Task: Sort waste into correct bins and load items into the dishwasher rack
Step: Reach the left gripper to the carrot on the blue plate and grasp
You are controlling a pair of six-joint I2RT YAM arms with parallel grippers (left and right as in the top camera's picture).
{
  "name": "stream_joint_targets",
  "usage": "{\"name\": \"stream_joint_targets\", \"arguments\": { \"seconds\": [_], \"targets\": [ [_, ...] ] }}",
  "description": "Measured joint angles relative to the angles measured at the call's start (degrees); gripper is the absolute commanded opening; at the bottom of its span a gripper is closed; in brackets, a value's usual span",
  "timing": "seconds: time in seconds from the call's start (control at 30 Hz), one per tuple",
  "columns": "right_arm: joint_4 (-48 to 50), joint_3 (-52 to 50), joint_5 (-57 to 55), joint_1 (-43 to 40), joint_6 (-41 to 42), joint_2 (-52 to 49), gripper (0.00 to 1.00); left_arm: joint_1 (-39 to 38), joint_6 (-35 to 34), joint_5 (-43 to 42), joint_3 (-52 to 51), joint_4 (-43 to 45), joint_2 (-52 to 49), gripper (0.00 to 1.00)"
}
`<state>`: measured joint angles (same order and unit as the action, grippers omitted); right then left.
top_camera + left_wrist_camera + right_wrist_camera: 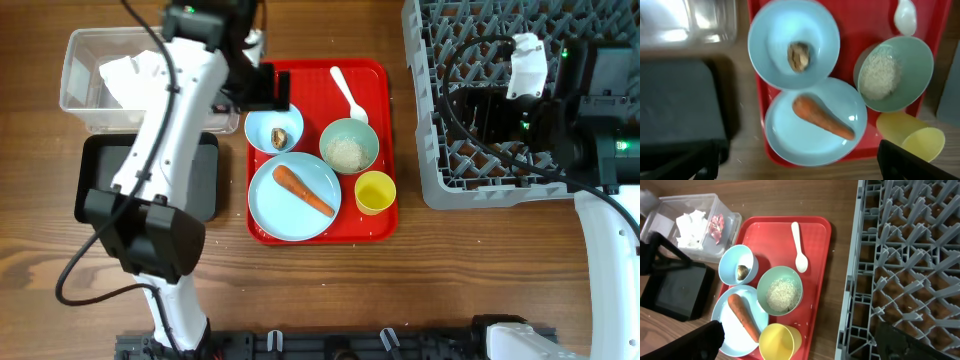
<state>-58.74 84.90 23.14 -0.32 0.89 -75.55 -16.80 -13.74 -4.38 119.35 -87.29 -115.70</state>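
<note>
The left gripper moves back and down onto the carrot's middle (303, 190) (822, 117) next, because bare plate on both sides of it leaves room for my open fingers.
My left gripper (802, 165) hangs open above the red tray's left side, over the pale blue plate (810, 135) with the orange carrot (822, 117); nothing is between its fingers. Beside the plate stand a small bowl (765, 45) holding a brown lump (799, 56), a bowl of rice (912, 65), a yellow cup (920, 140) and a white spoon (348, 93). The clear tub (80, 95) holds a crumpled tissue (690, 222) and a red wrapper (716, 224). A black tray (205, 190) lies in front of it. My right gripper (805, 345) is open over the grey rack (450, 180).
The red tray (375, 75) sits mid-table between the bins and the rack. A few rice grains lie loose on it near the cup. The left arm's white link crosses over the tub and the black tray in the overhead view.
</note>
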Motion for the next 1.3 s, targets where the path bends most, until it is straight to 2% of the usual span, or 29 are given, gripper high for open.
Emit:
{"name": "stream_joint_targets", "arguments": {
  "seconds": [0.2,0.3,0.5,0.77,1.03,1.1,1.13,1.23,1.3],
  "targets": [
    [-0.1,0.0,0.0,0.0,0.0,0.0,1.0,-6.3,-15.8,2.8,-11.3,0.9,0.0,1.0],
    [-0.3,0.0,0.0,0.0,-0.1,0.0,1.0,-9.8,-23.3,3.1,-16.9,5.2,0.0,1.0],
    [-0.5,0.0,0.0,0.0,-0.1,0.0,1.0,-16.0,-31.5,1.5,-26.8,14.6,-0.3,0.99],
    [-0.6,0.0,0.0,0.0,-0.1,0.0,1.0,-17.4,-36.4,1.7,-32.5,21.5,-0.3,0.98],
    [-1.0,0.0,0.0,0.0,-0.1,0.0,1.0,-16.1,-35.9,1.5,-41.0,30.0,-0.1,0.83],
    [-1.4,0.0,0.0,0.0,-0.1,0.0,1.0,-15.6,-35.4,1.3,-41.0,30.8,-0.1,0.73],
    [-1.5,0.0,0.0,0.0,-0.1,0.0,1.0,-15.4,-35.2,1.3,-41.0,31.2,-0.1,0.6],
    [-1.5,0.0,0.0,0.0,-0.1,0.0,1.0,-14.9,-34.8,1.4,-41.1,31.3,-0.1,0.4],
    [-1.5,0.0,0.0,0.0,-0.1,0.0,1.0,-14.8,-34.1,1.5,-41.1,31.3,-0.1,0.15]
  ]
}}
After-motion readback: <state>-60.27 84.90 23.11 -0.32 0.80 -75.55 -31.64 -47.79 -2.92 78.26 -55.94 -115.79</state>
